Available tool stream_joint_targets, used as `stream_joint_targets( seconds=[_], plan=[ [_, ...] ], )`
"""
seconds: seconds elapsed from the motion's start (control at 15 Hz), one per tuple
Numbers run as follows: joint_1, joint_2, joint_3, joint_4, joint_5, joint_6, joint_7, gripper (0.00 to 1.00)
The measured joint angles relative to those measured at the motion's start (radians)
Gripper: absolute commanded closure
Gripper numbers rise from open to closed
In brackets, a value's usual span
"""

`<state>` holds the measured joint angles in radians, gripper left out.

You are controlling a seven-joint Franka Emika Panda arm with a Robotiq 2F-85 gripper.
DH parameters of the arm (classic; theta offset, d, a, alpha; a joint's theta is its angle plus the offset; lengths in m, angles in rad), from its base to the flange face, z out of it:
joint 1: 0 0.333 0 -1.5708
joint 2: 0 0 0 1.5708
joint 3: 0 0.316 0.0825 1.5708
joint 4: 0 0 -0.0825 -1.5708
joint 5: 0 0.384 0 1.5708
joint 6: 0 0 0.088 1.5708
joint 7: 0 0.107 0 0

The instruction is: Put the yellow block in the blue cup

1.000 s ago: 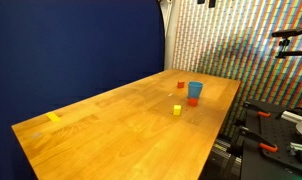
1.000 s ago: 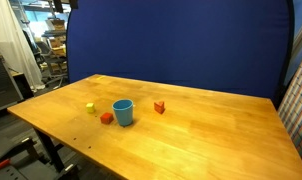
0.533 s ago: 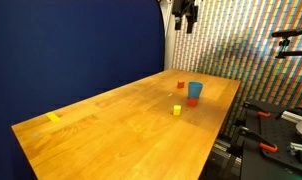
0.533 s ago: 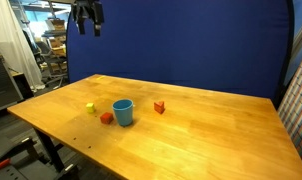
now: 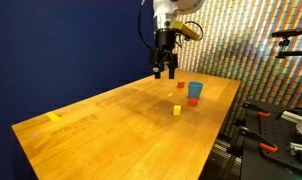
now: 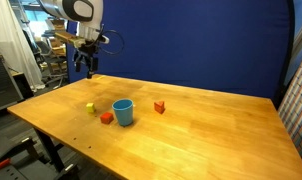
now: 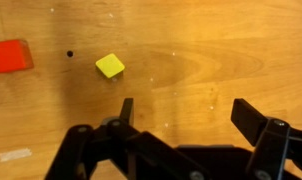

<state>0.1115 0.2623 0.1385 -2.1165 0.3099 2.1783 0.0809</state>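
Next, my gripper shifts up and left in the wrist view, turns, and lowers its spread fingers around the yellow block (image 5: 176, 110) (image 7: 110, 66), which lies below it on that side.
The yellow block (image 5: 176, 110) is a tiny cube on the wooden table (image 5: 111, 125), also seen in an exterior view (image 6: 90, 108) and in the wrist view (image 7: 110, 66). The blue cup (image 5: 195, 91) stands upright close to it, also in an exterior view (image 6: 122, 112); it is out of the wrist view. My gripper (image 5: 165, 70) hangs above the table, open and empty, also in an exterior view (image 6: 85, 69). In the wrist view my gripper (image 7: 183, 110) has its fingers spread, with the block up and to the left of them.
An orange-red block (image 5: 192, 102) lies against the cup, also in an exterior view (image 6: 107, 117) and in the wrist view (image 7: 10, 55). Another red block (image 6: 159, 107) sits past the cup. A yellow tape strip (image 5: 54, 117) lies at the table's far end. Stands and clutter flank the table.
The arm has come down into view from above, and the gripper now hangs much lower over the table near the blocks. The blocks and cup have not moved.
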Motion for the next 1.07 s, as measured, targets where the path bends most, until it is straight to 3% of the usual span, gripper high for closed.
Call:
stream_joint_targets(
  seconds=[0.67, 1.07],
  plan=[
    [0.022, 0.176, -0.017, -0.028, 0.017, 0.087, 0.236, 0.0],
    [0.019, 0.207, -0.05, -0.063, 0.072, 0.171, 0.342, 0.0]
  ],
)
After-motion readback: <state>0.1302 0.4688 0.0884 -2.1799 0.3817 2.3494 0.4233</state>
